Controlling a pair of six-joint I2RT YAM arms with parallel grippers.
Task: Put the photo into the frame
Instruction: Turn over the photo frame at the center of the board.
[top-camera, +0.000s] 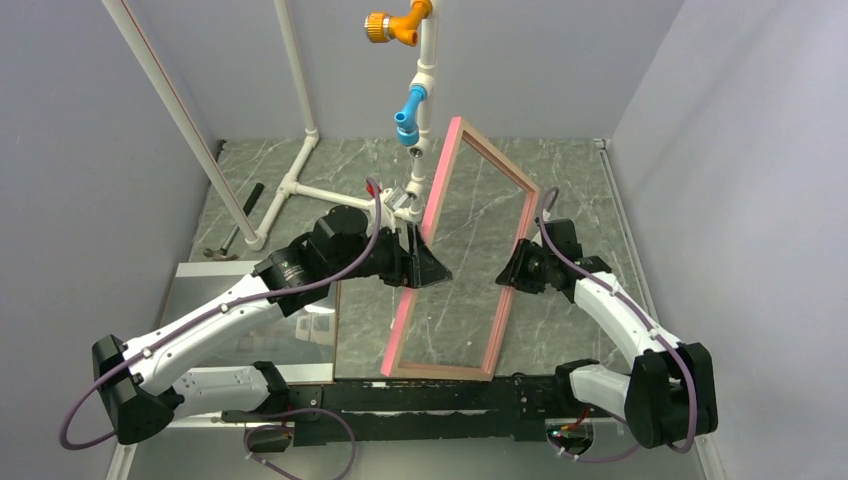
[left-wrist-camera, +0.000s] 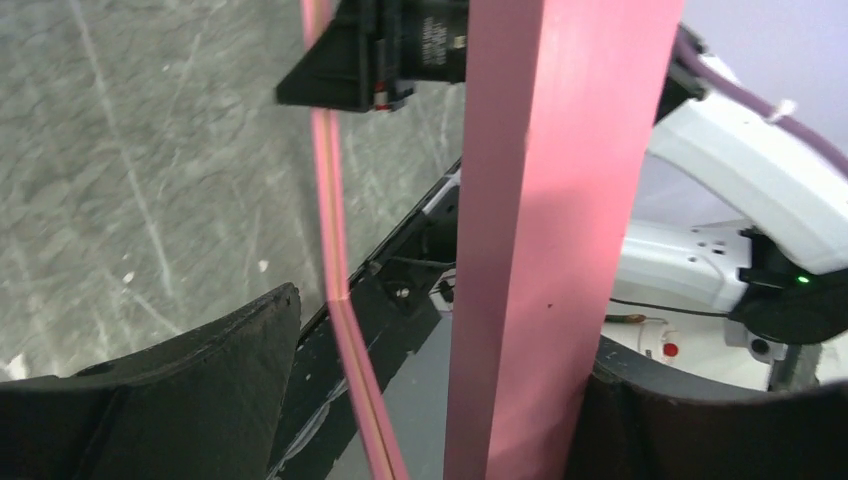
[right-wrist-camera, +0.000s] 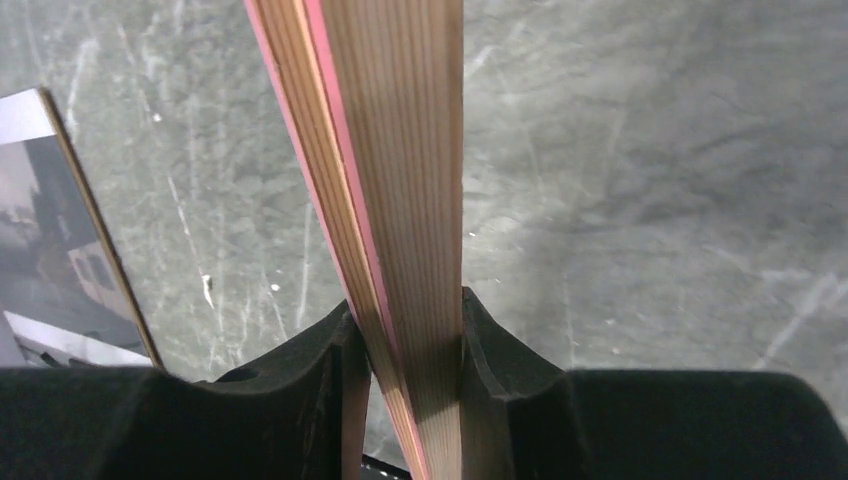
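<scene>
The frame (top-camera: 440, 180) stands tilted, so my right gripper should next lower, carry its bar toward the right in the top view and release it on the bare table.
The frame (top-camera: 440, 180) stands tilted on its bottom rail in the middle of the table, pink face to the left and tan wood to the right. My right gripper (top-camera: 512, 265) is shut on its right rail; the right wrist view shows both pads pressed on the wood (right-wrist-camera: 400, 150) around the gripper (right-wrist-camera: 405, 330). My left gripper (top-camera: 425, 268) is at the left rail, open. In the left wrist view that pink rail (left-wrist-camera: 560, 200) passes between the spread fingers of the gripper (left-wrist-camera: 445, 340), well apart from the left finger. The photo (top-camera: 315, 330) lies flat at the near left, partly under my left arm, and shows as photo (right-wrist-camera: 50, 250).
A white pipe stand (top-camera: 300, 185) with orange (top-camera: 392, 25) and blue (top-camera: 408, 110) fittings rises just behind the frame. A dark hand tool (top-camera: 235, 225) lies at the back left. Grey walls close in on three sides; a black mounting rail (top-camera: 420, 400) runs along the near edge.
</scene>
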